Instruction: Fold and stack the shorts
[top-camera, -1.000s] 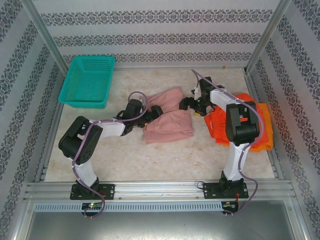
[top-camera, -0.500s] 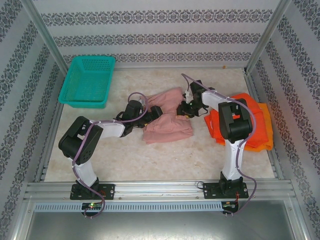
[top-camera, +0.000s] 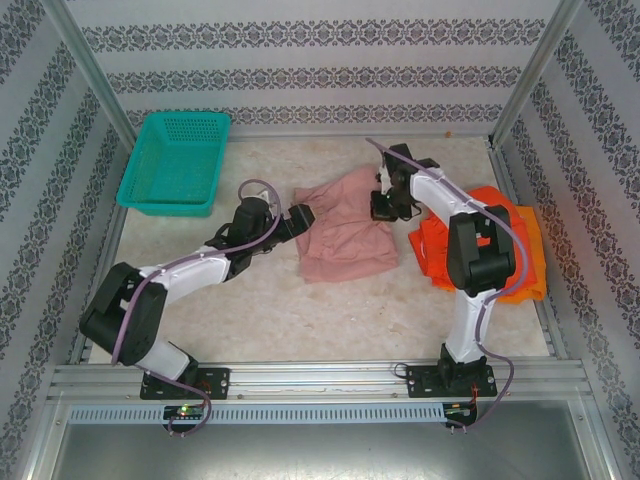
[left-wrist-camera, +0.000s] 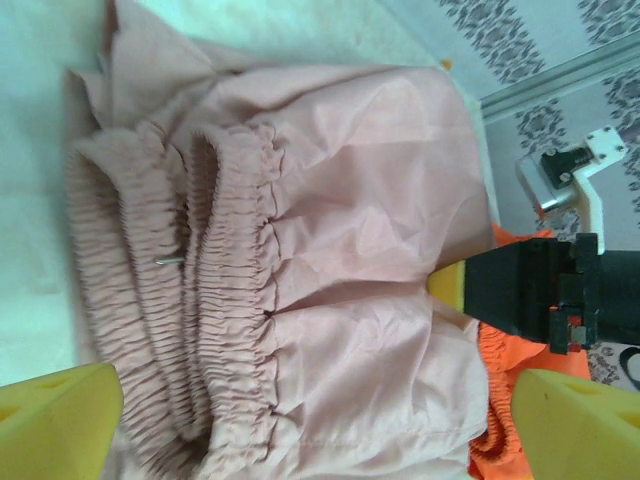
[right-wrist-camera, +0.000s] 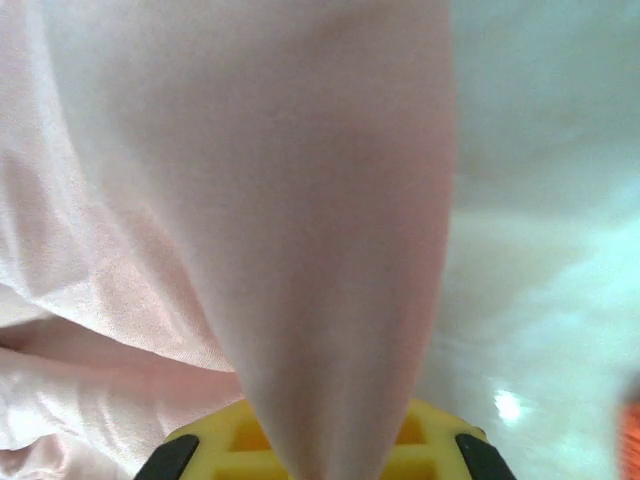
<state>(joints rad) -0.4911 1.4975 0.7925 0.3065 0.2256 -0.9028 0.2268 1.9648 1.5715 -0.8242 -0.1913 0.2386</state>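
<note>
Next, my right gripper lifts the pink fold, carries it over the piled red-orange shorts and releases it on top, as the others lie stacked there.
The dusty pink shorts lie spread at mid table, and their gathered waistband faces my left wrist camera. My left gripper stands open at their left edge, with its yellow fingers wide apart on either side of the cloth. My right gripper is shut on a fold of the pink shorts at their far right edge. In the left wrist view its black body and yellow tip rest on the pink cloth. The red-orange shorts and the yellow-orange shorts lie piled at the right, partly under my right arm.
A teal mesh basket stands at the back left. Aluminium frame posts and patterned walls close in the table on three sides. Bare tabletop lies in front of the pink shorts.
My right gripper has closed on the pink shorts' right edge. My left arm has risen, and the shorts have shifted slightly right and spread wider.
</note>
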